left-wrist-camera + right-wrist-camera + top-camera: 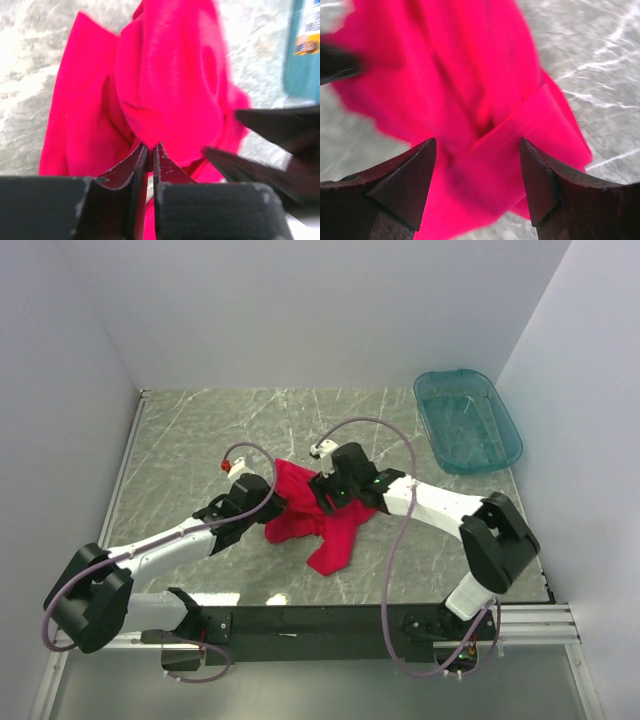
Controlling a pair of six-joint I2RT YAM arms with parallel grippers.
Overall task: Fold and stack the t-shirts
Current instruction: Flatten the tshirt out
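Observation:
My left gripper will lift with the fold, swing outward, and go down to let go of it while still well above the bare marble behind the shirt [272, 428], because the cloth is lying crumpled.
A crumpled red t-shirt [318, 515] lies in the middle of the grey marble table. My left gripper [268, 502] is at the shirt's left edge; in the left wrist view its jaws [150, 146] are pinched shut on a fold of the red t-shirt [165, 85]. My right gripper [328, 492] hovers over the shirt's top middle. In the right wrist view its jaws [479, 150] are wide open above a flat band of the red cloth [485, 125], with nothing between them. The right gripper's dark fingers [270, 150] show at the right of the left wrist view.
A teal plastic bin [466, 420] stands at the table's back right; its edge shows in the left wrist view [302, 45]. White walls close in the table on the left, back and right. Bare marble [220, 430] lies behind and left of the shirt.

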